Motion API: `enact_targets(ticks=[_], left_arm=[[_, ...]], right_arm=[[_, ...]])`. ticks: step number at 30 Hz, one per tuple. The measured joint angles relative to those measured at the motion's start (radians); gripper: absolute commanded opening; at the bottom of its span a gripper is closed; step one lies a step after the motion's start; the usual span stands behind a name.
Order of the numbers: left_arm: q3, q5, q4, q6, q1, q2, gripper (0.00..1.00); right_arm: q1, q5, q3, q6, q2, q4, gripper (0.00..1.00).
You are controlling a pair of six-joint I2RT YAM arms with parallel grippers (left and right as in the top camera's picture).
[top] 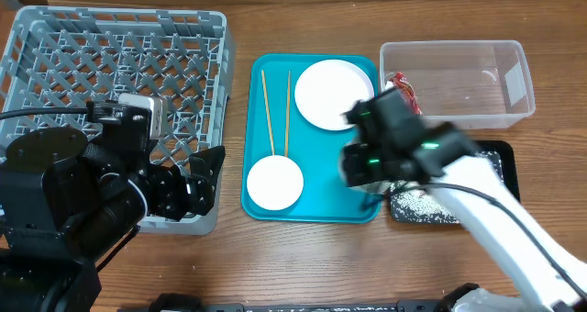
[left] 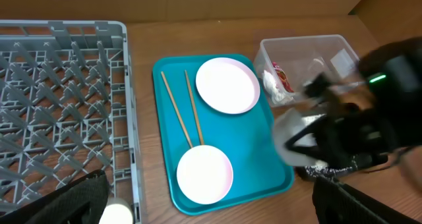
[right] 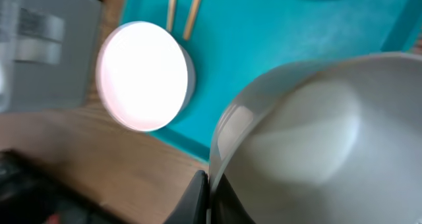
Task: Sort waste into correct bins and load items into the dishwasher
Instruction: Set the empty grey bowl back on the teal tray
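My right gripper moves down onto the teal tray's bare front corner beside the pinkish-white bowl next and releases the greenish-white bowl's rim, since that corner stands clear.
My right gripper is shut on the rim of a pale greenish-white bowl, held tilted over the teal tray's right front corner, beside the black tray of white grains. On the teal tray lie a white plate, two chopsticks and a pinkish-white bowl. A red-and-white wrapper lies in the clear tub. My left gripper hangs open and empty at the front right corner of the grey dish rack.
The teal tray sits between the rack and the two bins on a wooden table. The left arm's black body covers the rack's front edge. A cardboard wall runs along the back.
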Motion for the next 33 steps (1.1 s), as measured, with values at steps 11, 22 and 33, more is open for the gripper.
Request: enact_targets(ticks=[11,22,33], left_arm=[[0.0,0.0,0.0,0.0,0.0,0.0,1.0],[0.0,0.0,0.0,0.0,0.0,0.0,1.0],[0.0,0.0,0.0,0.0,0.0,0.0,1.0]], right_arm=[[0.135,0.203,-0.003,0.067,0.288,0.102,0.41],[0.135,0.218,0.082,0.045,0.166,0.094,1.0],[0.122,0.311,0.184,0.03,-0.07,0.016,1.0]])
